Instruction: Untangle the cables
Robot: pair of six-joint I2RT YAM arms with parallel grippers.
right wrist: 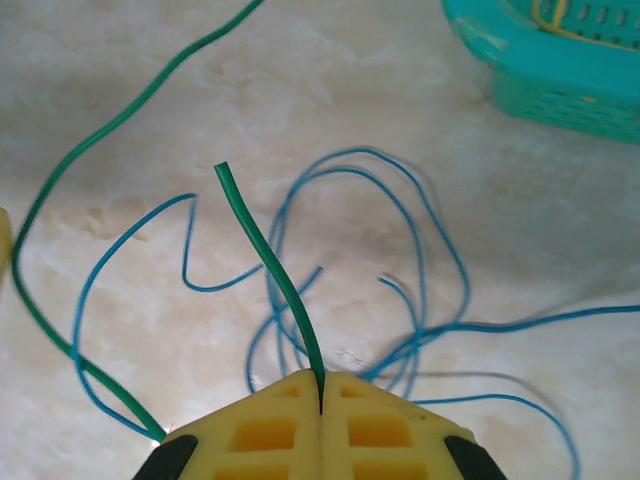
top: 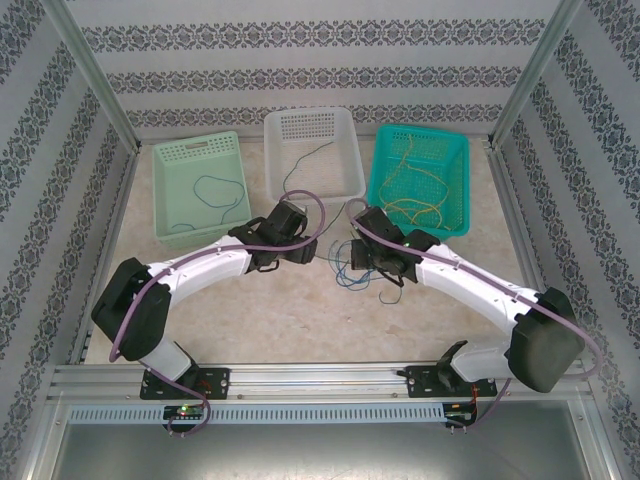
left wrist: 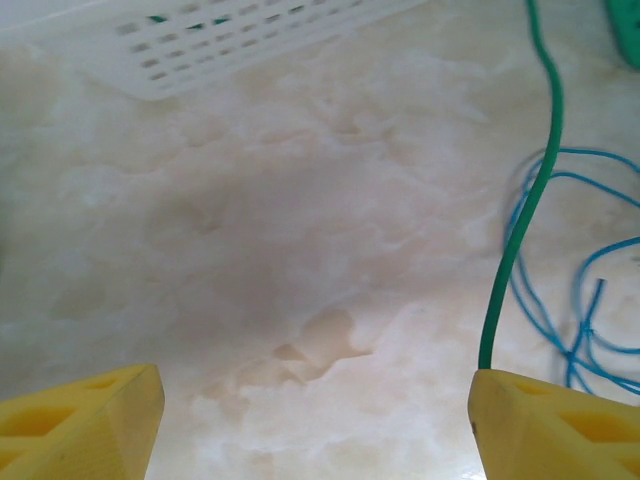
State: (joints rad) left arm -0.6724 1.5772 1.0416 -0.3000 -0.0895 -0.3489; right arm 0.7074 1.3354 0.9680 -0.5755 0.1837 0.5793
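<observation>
Next, the right gripper moves back and away from the left gripper, over the curled blue end, then releases, because the green cable (right wrist: 266, 250) crosses a blue loop.
My right gripper (right wrist: 320, 398) is shut on a green cable (right wrist: 266, 250), whose short free end sticks up past the yellow fingertips. The rest of that cable loops away to the left over the table. Beneath it lies a tangle of thin blue cables (right wrist: 425, 250), seen from above between the two arms (top: 350, 275). My left gripper (left wrist: 315, 425) hangs open above bare table with nothing between its fingers (left wrist: 85, 420). The green cable (left wrist: 530, 190) runs down to its right fingertip, with the blue cables (left wrist: 590, 300) just beyond. In the top view the left gripper (top: 315, 250) and the right gripper (top: 347, 257) nearly meet.
Three baskets stand at the back: a green basket (top: 200, 185) holding a blue wire, a white basket (top: 313, 150) with a dark wire, and a teal basket (top: 420, 180) with yellow wires. The teal basket's corner (right wrist: 560, 70) is close to my right gripper. Patterned walls enclose the table.
</observation>
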